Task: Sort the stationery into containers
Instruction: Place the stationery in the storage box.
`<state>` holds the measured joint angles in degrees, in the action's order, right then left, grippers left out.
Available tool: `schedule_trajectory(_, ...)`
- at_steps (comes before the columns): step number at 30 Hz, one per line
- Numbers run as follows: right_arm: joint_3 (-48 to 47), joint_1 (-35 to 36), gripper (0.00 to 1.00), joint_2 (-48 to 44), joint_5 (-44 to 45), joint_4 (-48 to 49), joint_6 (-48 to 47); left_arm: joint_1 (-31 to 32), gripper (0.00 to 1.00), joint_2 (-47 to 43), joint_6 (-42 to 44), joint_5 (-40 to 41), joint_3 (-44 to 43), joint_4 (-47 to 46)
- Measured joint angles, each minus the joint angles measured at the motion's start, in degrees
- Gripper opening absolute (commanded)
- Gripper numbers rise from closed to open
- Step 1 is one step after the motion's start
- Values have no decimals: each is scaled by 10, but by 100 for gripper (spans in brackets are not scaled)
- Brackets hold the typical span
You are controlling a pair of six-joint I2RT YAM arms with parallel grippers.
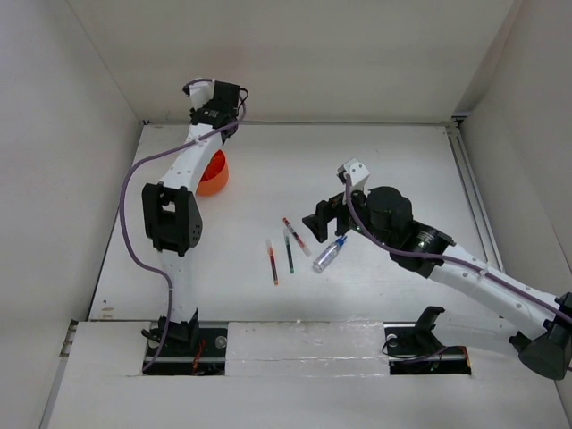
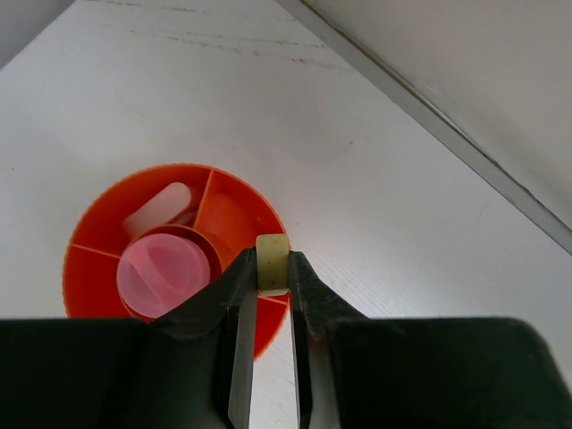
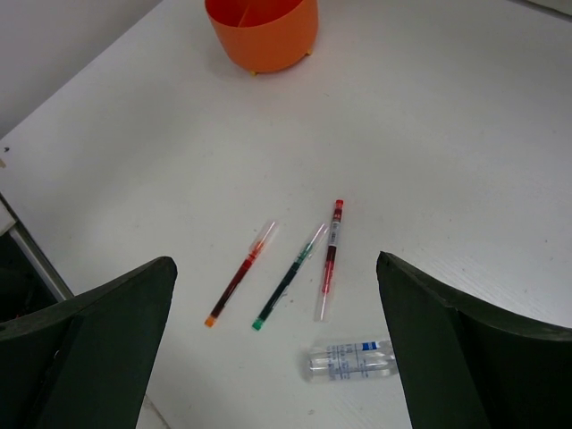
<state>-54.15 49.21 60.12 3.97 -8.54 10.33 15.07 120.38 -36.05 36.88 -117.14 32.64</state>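
Observation:
The empty section of the tub beside the white piece lies bare, so my left gripper should next move down over it and release the tiny tan cube (image 2: 272,257) there.
My left gripper (image 2: 272,268) is shut on a tiny tan cube (image 2: 272,257) and holds it above the near right rim of the round orange tub (image 2: 234,198). In the tub, a pink-capped bottle (image 2: 164,273) stands in the centre well and a small white piece (image 2: 159,207) lies in a far compartment. My right gripper (image 3: 275,268) is open and empty above three pens: an orange-tipped red pen (image 3: 239,277), a dark-green pen (image 3: 288,281) and a red pen (image 3: 330,259). A clear bottle (image 3: 353,359) lies beside them.
In the top view the tub (image 1: 213,179) sits at the far left, partly under my left arm (image 1: 217,107). The pens (image 1: 289,252) and the bottle (image 1: 329,255) lie mid-table by my right gripper (image 1: 322,219). White walls enclose the table.

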Motion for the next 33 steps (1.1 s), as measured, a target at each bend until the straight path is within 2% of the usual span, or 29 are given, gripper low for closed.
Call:
schedule_trajectory(27, 1, 0, 100, 5, -1, 1, 0, -3, 0, 59, 2, 29, 4, 12)
schedule_trajectory(31, 8, 0, 100, 5, -1, 0, 0, -3, 8, 67, 2, 32, 4, 17)
schedule_trajectory(33, 8, 0, 100, 5, -1, 1, 0, -3, 16, 67, 2, 34, 4, 20)
